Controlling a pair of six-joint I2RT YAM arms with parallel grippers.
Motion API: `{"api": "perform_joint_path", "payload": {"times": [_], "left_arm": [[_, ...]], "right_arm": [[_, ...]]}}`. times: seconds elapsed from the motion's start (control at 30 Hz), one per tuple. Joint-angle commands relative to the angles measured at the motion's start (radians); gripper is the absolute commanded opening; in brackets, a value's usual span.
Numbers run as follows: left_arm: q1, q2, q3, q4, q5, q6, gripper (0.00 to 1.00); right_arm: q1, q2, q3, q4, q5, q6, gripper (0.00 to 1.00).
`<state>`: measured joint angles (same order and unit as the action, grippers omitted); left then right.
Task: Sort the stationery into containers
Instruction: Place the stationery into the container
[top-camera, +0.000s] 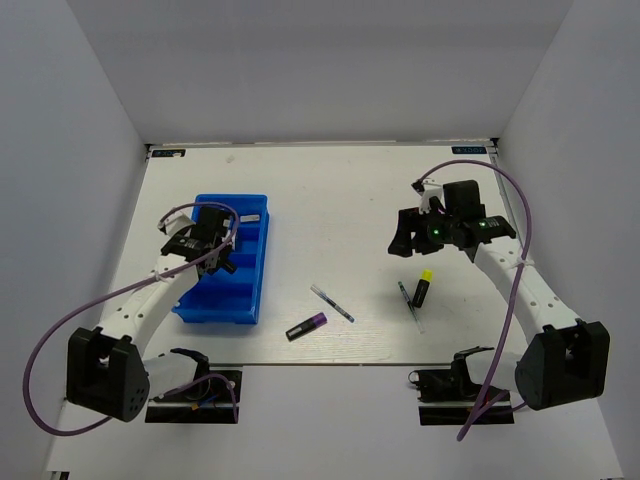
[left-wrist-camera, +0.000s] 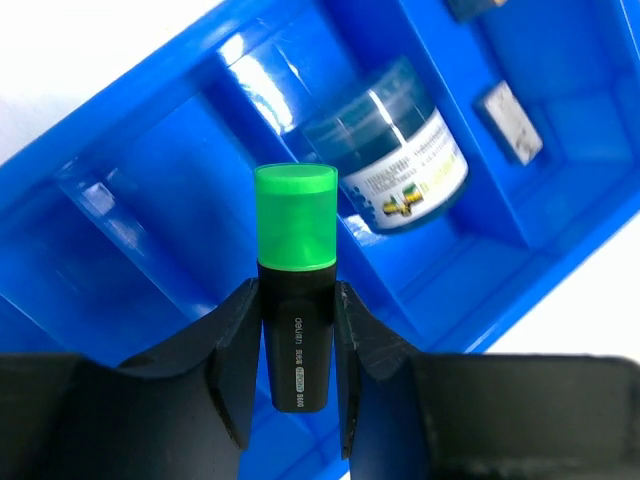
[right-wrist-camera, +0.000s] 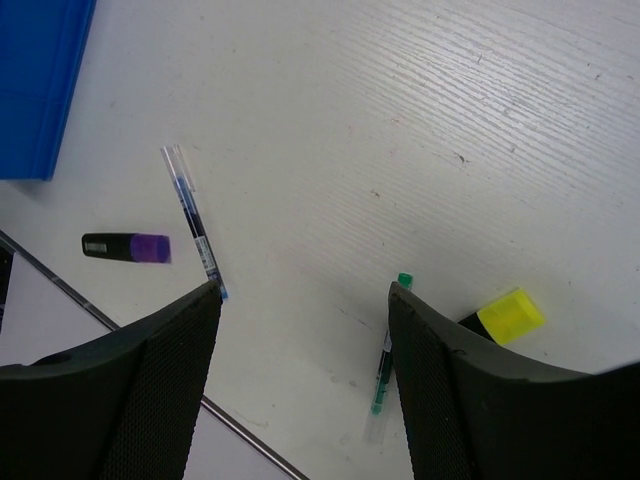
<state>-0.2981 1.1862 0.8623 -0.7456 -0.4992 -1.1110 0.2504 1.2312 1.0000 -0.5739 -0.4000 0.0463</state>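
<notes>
I should lower my left gripper with a slight turn toward the blue tray's empty section beside the tin and release the highlighter, as that section lies open below.
My left gripper (top-camera: 205, 247) hangs over the blue tray (top-camera: 262, 255) and is shut on a green-capped black highlighter (left-wrist-camera: 295, 230), cap pointing up. The round blue-white tin (left-wrist-camera: 400, 160) lies in one compartment and a pale eraser (left-wrist-camera: 508, 122) in the one beside it. My right gripper (top-camera: 412, 243) is open and empty above the table (right-wrist-camera: 305, 290). Below it lie a yellow-capped highlighter (right-wrist-camera: 508, 315), a green pen (right-wrist-camera: 385, 365), a blue pen (right-wrist-camera: 190, 215) and a purple-capped highlighter (right-wrist-camera: 127, 247). The second eraser is hard to make out.
The loose items sit near the table's front edge: the purple highlighter (top-camera: 307, 326), blue pen (top-camera: 331, 302), green pen (top-camera: 408, 298) and yellow highlighter (top-camera: 425, 288). White walls enclose the table on three sides. A tray corner shows in the right wrist view (right-wrist-camera: 40, 80).
</notes>
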Motion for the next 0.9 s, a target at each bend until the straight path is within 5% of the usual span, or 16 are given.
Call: {"api": "perform_joint_path", "payload": {"times": [0.0, 0.23, 0.33, 0.5, 0.63, 0.7, 0.8, 0.87], "left_arm": [[0.004, -0.013, -0.023, 0.028, -0.076, -0.19, 0.01], [0.007, 0.026, -0.06, 0.075, -0.113, -0.292, 0.05], [0.007, 0.039, -0.063, 0.08, -0.14, -0.311, 0.29], [0.01, 0.073, -0.057, 0.112, -0.148, -0.291, 0.46], [0.011, 0.085, -0.039, 0.115, -0.142, -0.276, 0.75], [0.011, 0.078, -0.039, 0.126, -0.14, -0.248, 0.78], [0.01, 0.064, -0.036, 0.141, -0.131, -0.208, 0.75], [0.005, 0.043, -0.035, 0.166, -0.114, -0.158, 0.38]], "right_arm": [[-0.013, -0.021, -0.003, 0.02, -0.031, 0.007, 0.71], [-0.028, -0.036, -0.008, 0.022, -0.054, 0.009, 0.71], [-0.034, -0.038, -0.008, 0.019, -0.065, 0.01, 0.71], [-0.046, -0.036, -0.014, 0.02, -0.091, 0.009, 0.71], [-0.051, -0.036, -0.014, 0.023, -0.099, 0.006, 0.72], [-0.056, -0.035, -0.015, 0.025, -0.103, 0.006, 0.72], [-0.056, -0.033, -0.015, 0.023, -0.112, 0.006, 0.72], [-0.06, -0.033, -0.02, 0.022, -0.112, 0.003, 0.72]]}}
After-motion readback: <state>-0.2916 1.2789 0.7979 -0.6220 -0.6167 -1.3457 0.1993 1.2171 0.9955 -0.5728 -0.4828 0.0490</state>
